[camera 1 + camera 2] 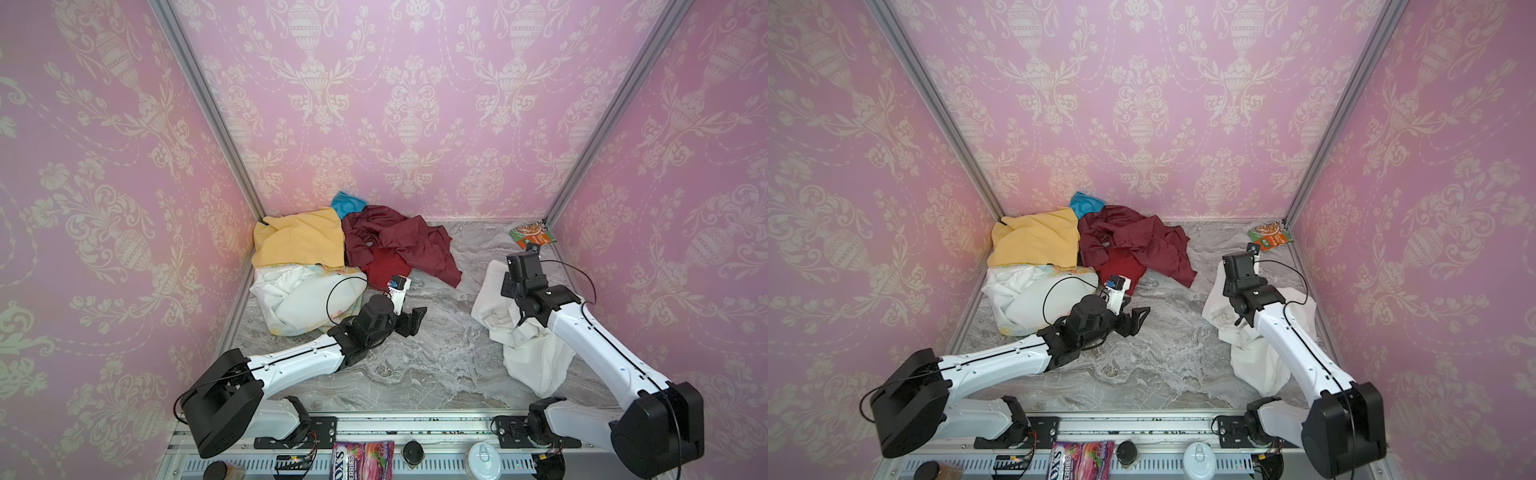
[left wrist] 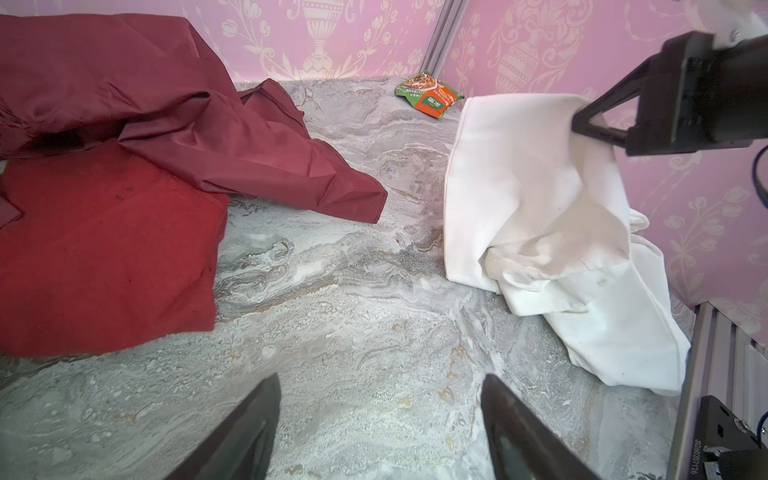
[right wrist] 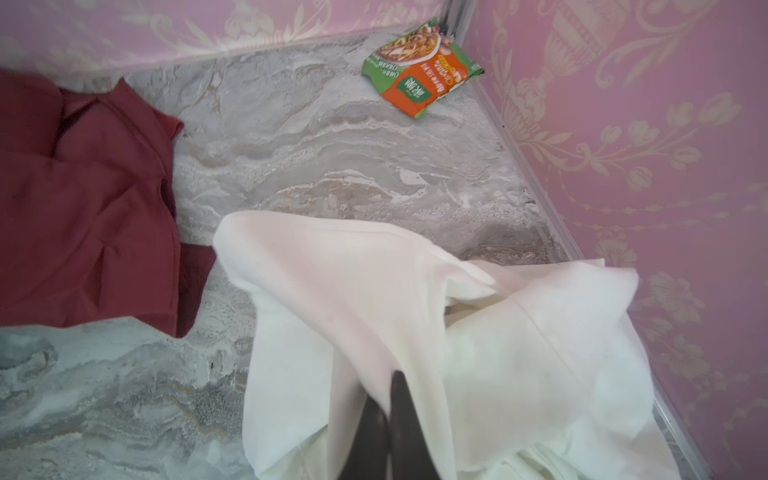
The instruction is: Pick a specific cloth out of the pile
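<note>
The robot's right gripper should move down and back toward the nearby wall, onto the cloth's crumpled middle (image 1: 531, 336) (image 3: 524, 380), to let go of the fold of the cloth, because the cloth lies clear of the pile.
The cloth (image 1: 528, 357), plain white, lies crumpled at the right of the marble table, apart from the pile (image 1: 332, 249), and is also in the left wrist view (image 2: 519, 187). My right gripper (image 3: 388, 399) is shut on a fold of the cloth (image 3: 519, 353) and holds its upper part raised; from the side, the right gripper (image 2: 579, 120) meets the cloth's top edge. The pile holds yellow (image 1: 299, 243), maroon (image 1: 395, 245), red (image 1: 386, 270), blue (image 1: 348, 203) and flower-print white (image 1: 299, 299) cloths. My left gripper (image 1: 409, 320) (image 2: 382, 378) stands open over bare marble, holding nothing.
A green and orange noodle packet (image 1: 534, 235) (image 3: 419, 70) lies in the back right corner. Pink patterned walls close in three sides. On the front rail sit a candy bag (image 1: 363, 459), a white lid (image 1: 484, 457) and a black knob (image 1: 413, 451).
</note>
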You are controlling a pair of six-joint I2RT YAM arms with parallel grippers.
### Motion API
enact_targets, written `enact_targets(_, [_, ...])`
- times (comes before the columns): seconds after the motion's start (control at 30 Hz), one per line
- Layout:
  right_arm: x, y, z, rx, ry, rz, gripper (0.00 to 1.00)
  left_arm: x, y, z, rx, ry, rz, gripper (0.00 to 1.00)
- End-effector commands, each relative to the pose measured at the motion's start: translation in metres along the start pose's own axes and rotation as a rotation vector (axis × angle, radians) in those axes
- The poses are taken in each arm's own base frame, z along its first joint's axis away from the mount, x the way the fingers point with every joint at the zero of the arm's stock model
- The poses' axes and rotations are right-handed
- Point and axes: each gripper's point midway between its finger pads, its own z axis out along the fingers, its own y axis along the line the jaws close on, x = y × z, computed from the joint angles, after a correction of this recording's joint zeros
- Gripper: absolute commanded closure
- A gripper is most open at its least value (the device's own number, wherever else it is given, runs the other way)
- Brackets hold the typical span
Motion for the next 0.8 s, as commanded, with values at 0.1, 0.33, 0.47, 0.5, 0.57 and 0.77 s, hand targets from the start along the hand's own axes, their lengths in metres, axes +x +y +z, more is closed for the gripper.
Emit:
enact_targets(0.1, [0.031,-0.058,0.010,0.070,0.066,0.263,1.00,-0.008,0.003,-0.002,-0.006,-0.010,-0.040,0.22])
enact_targets(0.33, [0.083,-0.092,0.062,0.129,0.205,0.601,1.00,-0.016,0.002,-0.007,-0.013,-0.019,-0.062,0.21])
enact_targets(0.47, [0.104,-0.089,0.091,0.150,0.291,0.678,1.00,-0.017,0.005,-0.011,-0.035,-0.022,-0.056,0.20])
enact_targets(0.5, [0.109,-0.090,0.095,0.171,0.311,0.686,1.00,-0.019,0.007,-0.012,-0.041,-0.025,-0.055,0.20])
enact_targets(0.57, [0.117,-0.091,0.101,0.194,0.340,0.698,1.00,-0.020,0.008,-0.013,-0.051,-0.029,-0.055,0.20])
enact_targets(0.77, [0.117,-0.090,0.103,0.159,0.350,0.749,0.84,-0.017,0.012,-0.010,-0.060,-0.021,-0.067,0.19])
